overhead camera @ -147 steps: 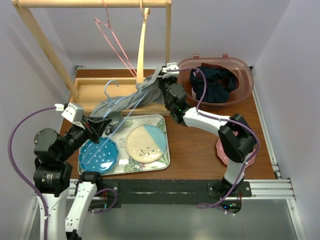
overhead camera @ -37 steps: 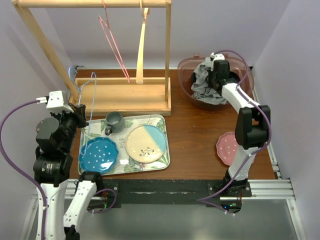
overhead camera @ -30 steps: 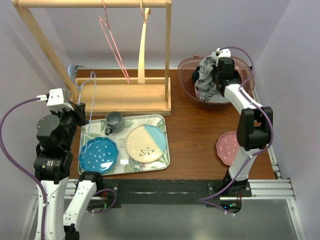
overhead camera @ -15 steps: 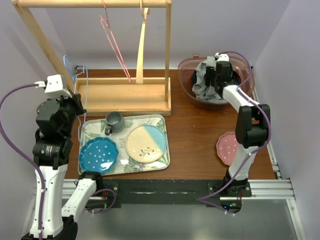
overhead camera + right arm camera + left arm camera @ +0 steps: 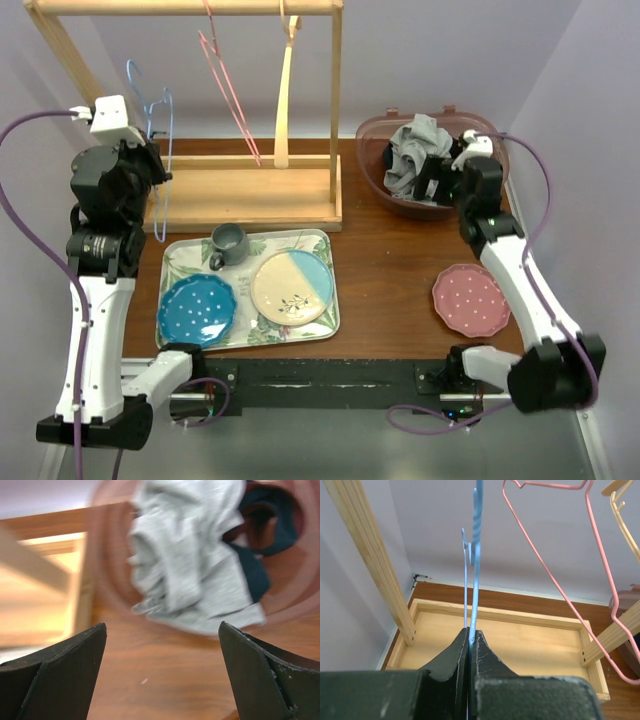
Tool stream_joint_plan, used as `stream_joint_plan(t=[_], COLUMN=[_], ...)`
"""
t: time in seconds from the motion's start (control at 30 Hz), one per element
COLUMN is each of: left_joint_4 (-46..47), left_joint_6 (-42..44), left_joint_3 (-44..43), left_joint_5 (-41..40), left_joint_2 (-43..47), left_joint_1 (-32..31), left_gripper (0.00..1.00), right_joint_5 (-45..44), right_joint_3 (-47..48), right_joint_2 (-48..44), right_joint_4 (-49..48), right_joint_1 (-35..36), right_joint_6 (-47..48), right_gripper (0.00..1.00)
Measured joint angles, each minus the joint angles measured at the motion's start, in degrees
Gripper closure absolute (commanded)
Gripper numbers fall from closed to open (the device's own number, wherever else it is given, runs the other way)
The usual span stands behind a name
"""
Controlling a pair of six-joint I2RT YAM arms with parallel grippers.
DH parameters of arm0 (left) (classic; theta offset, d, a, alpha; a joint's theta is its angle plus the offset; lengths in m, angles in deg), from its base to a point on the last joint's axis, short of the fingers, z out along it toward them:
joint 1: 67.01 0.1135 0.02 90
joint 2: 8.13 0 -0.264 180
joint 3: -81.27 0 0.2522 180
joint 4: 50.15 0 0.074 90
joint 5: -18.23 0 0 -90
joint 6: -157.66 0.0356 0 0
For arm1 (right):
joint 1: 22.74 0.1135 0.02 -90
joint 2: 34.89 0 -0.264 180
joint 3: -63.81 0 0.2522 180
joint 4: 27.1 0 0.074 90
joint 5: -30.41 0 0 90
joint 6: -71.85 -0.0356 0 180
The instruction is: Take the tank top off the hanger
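Note:
The left gripper moves up and outward next, then down to set the bare blue hanger's hook over the rack's top bar, since the hook is off it.
The grey tank top (image 5: pixel 414 148) lies crumpled in the reddish basket (image 5: pixel 372 135) at the back right, on top of dark clothing; in the right wrist view the tank top (image 5: pixel 185 565) is blurred. Just in front of it, my right gripper (image 5: pixel 437 181) (image 5: pixel 162 625) is open with nothing between its fingers. The bare blue wire hanger (image 5: pixel 157 125) (image 5: pixel 476 555) is held upright beside the wooden rack's left post (image 5: pixel 75 65). My left gripper (image 5: pixel 148 168) (image 5: pixel 471 632) is shut on its wire just below the neck.
A pink wire hanger (image 5: pixel 228 80) and a wooden hanger (image 5: pixel 285 90) hang from the rack's top bar. A tray (image 5: pixel 325 240) holds a mug (image 5: pixel 228 243), a blue plate (image 5: pixel 195 308) and a cream plate (image 5: pixel 291 286). A pink plate (image 5: pixel 470 298) lies at the right.
My right gripper opened, let go of the tank top in the basket and drew back. My left arm lifted the blue hanger up beside the rack's post.

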State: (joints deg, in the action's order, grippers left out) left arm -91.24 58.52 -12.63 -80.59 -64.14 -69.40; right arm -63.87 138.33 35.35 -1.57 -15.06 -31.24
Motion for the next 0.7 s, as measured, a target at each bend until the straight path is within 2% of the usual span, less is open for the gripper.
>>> stream_joint_plan(t=[0.1, 0.23, 0.53, 0.7], left_joint_4=[0.63, 4.57, 11.39, 13.70], left_joint_6=[1.27, 1.92, 4.39, 5.90], left_joint_3=[-3.13, -4.52, -12.02, -12.44], left_joint_5=[-0.24, -0.50, -1.55, -2.36], left_joint_2=[-3.34, -5.77, -13.62, -16.57], left_joint_1=[0.00, 0.00, 0.02, 0.07], left_gripper=[1.00, 1.00, 1.00, 1.00], right_joint_5=[5.35, 10.03, 16.46, 17.57], right_joint_3=[-6.40, -11.21, -12.85, -15.17], right_joint_2=[-9.75, -16.85, -24.63, -27.74], right_joint_4=[-0.79, -0.83, 0.22, -0.02], right_joint_1=[1.07, 1.38, 1.42, 1.44], right_joint_6=[-3.54, -6.49, -7.96, -8.41], right_gripper=[0.01, 0.01, 0.01, 0.01])
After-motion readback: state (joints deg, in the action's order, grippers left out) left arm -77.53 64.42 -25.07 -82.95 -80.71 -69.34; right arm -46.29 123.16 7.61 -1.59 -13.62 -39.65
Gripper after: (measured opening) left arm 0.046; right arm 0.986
